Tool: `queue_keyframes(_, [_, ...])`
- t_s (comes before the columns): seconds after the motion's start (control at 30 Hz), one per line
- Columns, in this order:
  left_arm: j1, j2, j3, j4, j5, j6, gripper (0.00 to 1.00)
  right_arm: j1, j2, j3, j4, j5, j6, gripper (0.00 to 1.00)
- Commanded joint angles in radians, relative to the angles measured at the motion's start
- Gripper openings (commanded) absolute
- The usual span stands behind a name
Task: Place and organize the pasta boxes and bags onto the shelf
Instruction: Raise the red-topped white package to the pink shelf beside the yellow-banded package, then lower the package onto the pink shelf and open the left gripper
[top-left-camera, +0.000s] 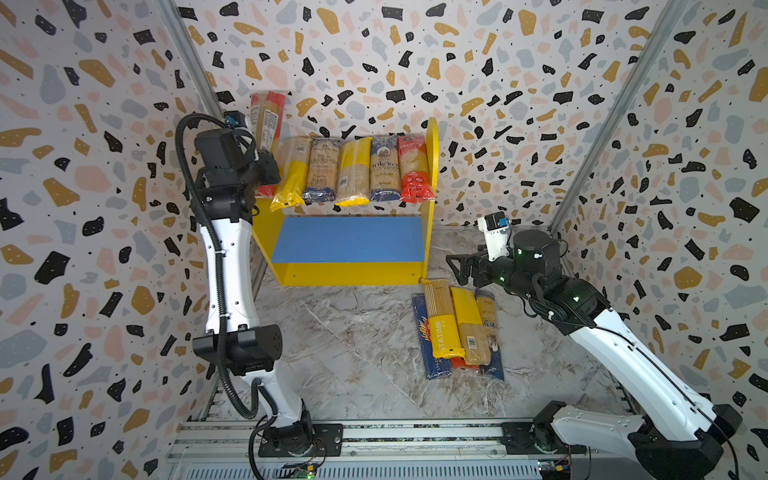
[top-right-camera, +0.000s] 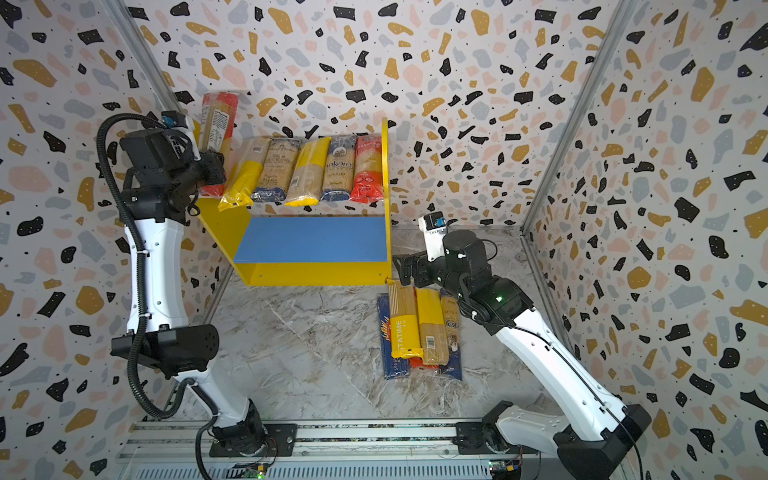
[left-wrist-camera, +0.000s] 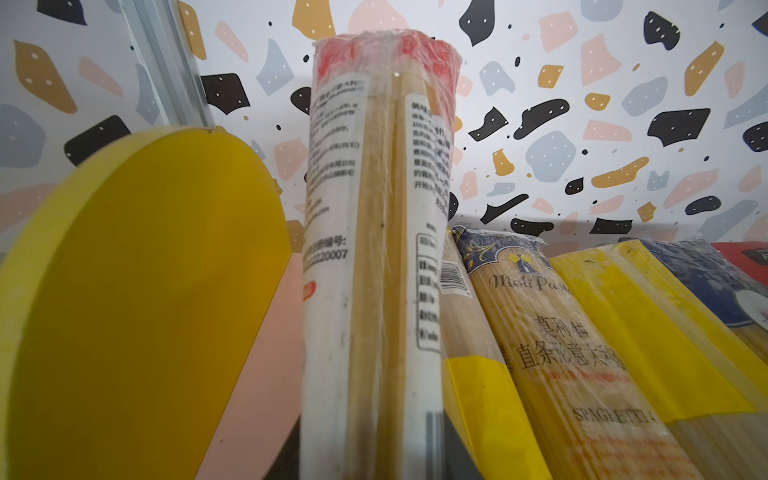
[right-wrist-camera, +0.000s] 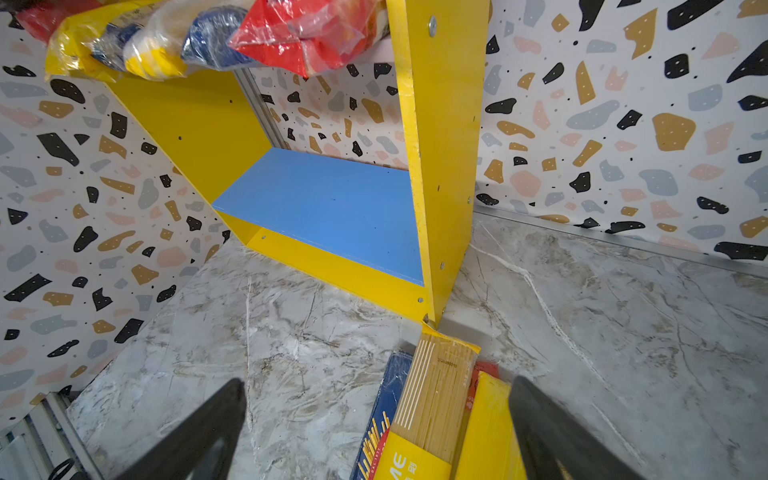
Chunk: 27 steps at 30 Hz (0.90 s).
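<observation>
The clear spaghetti bag should next be let go by my left gripper, which will stay almost in place, onto the pink part of the upper board beside the yellow side panel, because that part is bare.
My left gripper (top-left-camera: 266, 168) is shut on a clear spaghetti bag with red ends (top-left-camera: 268, 118), held steeply tilted at the left end of the shelf's pink upper board (left-wrist-camera: 257, 374). In the left wrist view the bag (left-wrist-camera: 374, 232) rises between the left yellow side panel (left-wrist-camera: 137, 291) and the row of several bags (top-left-camera: 353, 170) lying on that board. The blue lower board (top-left-camera: 345, 239) is bare. My right gripper (top-left-camera: 457, 266) is open and holds nothing. It hovers over the far end of the pile of pasta bags (top-left-camera: 457, 332) on the floor, with dark fingers (right-wrist-camera: 199, 432) apart.
The shelf's right yellow side panel (top-left-camera: 432, 166) stands just beside the right gripper, and the pile's top bag (right-wrist-camera: 436, 390) touches its front corner. A dark blue pack (top-left-camera: 430, 357) lies under the pile. Patterned walls (top-left-camera: 83, 208) close in on both sides.
</observation>
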Motion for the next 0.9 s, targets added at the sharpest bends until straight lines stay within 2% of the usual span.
queue_keyframes(0.0, [0.006, -0.06, 0.026, 0.259, -0.008, -0.005, 0.0, -0.005, 0.002, 0.047, -0.007, 0.013, 0.005, 0.99])
queue_keyframes(0.53, [0.0, -0.071, -0.052, 0.239, -0.097, 0.008, 0.02, -0.028, 0.024, 0.049, 0.0, -0.015, 0.001, 0.99])
queue_keyframes(0.57, [0.001, -0.071, -0.052, 0.237, -0.101, 0.008, 0.07, -0.028, 0.025, 0.052, -0.001, -0.017, 0.001, 0.99])
queue_keyframes(0.63, [0.001, -0.074, -0.055, 0.238, -0.11, 0.002, 0.37, -0.028, 0.029, 0.06, -0.007, -0.018, 0.001, 0.99])
queue_keyframes(0.73, [0.0, -0.076, -0.061, 0.244, -0.105, 0.003, 0.67, -0.029, 0.027, 0.063, -0.013, -0.016, 0.002, 0.99])
queue_keyframes(0.8, [0.001, -0.078, -0.062, 0.243, -0.099, 0.002, 0.77, -0.029, 0.025, 0.065, -0.017, -0.014, 0.003, 0.99])
queue_keyframes(0.87, [0.001, -0.078, -0.061, 0.243, -0.097, 0.003, 0.79, -0.029, 0.021, 0.063, -0.019, -0.012, 0.005, 0.99])
